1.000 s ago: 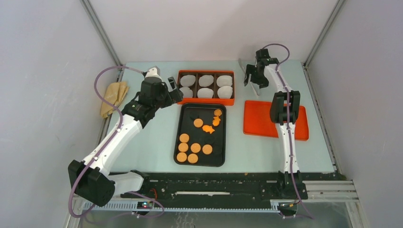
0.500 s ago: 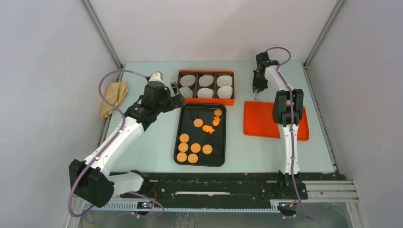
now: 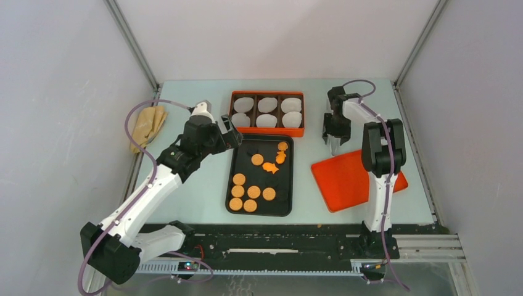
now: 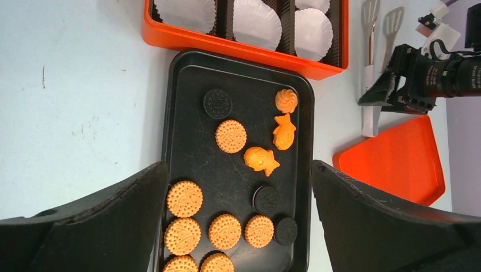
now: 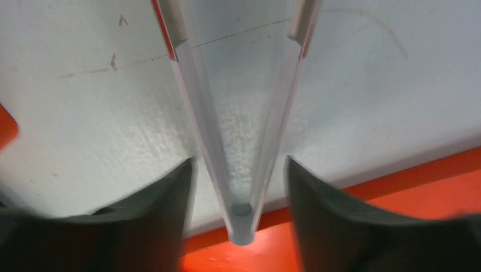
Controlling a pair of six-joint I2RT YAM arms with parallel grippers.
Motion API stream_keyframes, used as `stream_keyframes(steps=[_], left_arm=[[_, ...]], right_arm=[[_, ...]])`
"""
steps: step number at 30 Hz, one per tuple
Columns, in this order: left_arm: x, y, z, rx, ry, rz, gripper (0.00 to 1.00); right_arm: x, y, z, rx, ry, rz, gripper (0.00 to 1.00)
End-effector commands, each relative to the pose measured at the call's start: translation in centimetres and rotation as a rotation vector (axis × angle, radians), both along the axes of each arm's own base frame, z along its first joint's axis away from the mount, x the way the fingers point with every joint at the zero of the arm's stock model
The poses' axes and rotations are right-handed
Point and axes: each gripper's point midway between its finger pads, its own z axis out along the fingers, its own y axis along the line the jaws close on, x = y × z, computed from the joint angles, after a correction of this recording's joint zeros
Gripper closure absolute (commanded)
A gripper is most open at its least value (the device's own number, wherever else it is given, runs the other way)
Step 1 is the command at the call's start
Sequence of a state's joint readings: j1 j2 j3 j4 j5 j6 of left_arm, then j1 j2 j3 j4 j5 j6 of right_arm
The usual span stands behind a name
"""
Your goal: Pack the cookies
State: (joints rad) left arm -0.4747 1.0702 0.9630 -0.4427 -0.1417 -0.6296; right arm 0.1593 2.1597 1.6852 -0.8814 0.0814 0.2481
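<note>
The robot's right gripper needs to shift a little outward along the white tongs next, onto both arms beyond the tongs' hinged end (image 3: 333, 140) (image 5: 239, 141), because the gripper's fingers are close to that end.
The cookies (image 4: 185, 198) lie in the black tray (image 3: 285, 203): several round orange ones, three dark ones (image 4: 218, 103) and three shaped orange ones (image 4: 261, 159). They also show in the top view (image 3: 253, 192). My left gripper (image 3: 231, 131) hangs open and empty above the tray's far left corner; in its wrist view (image 4: 238, 170) the jaws stand wide apart. My right gripper (image 3: 333, 135) is low over the table right of the tray. Its jaws (image 5: 239, 170) straddle the hinged end of white tongs (image 5: 241, 218), with a gap on the right side.
An orange box (image 3: 267, 94) with white paper cups stands behind the tray. An orange lid (image 3: 358, 179) lies tilted at the right, its edge under the tongs' end (image 5: 368, 226). A tan cloth (image 3: 147, 125) lies at the far left.
My right gripper dragged the tongs nearer from the far back. The orange lid slid nearer and turned askew. My left gripper shifted slightly toward the tray.
</note>
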Motion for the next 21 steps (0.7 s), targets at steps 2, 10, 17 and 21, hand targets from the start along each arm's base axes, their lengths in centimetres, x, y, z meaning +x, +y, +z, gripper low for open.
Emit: stream_keyframes(steps=[2, 10, 17, 21], left_arm=[[-0.1, -0.7, 0.4, -0.027, -0.020, -0.025, 0.00], [-0.3, -0.9, 0.2, -0.030, -0.030, -0.034, 0.00], [-0.5, -0.8, 0.2, -0.033, -0.032, -0.038, 0.00], [-0.4, -1.1, 0.0, -0.040, -0.029, -0.045, 0.00]], right_arm=[[0.1, 0.8, 1.7, -0.043, -0.036, -0.012, 0.07], [3.1, 0.4, 1.7, -0.060, -0.037, -0.053, 0.00], [1.6, -1.1, -0.8, -0.108, 0.035, -0.088, 0.06], [0.7, -1.1, -1.4, -0.096, 0.043, -0.090, 0.21]])
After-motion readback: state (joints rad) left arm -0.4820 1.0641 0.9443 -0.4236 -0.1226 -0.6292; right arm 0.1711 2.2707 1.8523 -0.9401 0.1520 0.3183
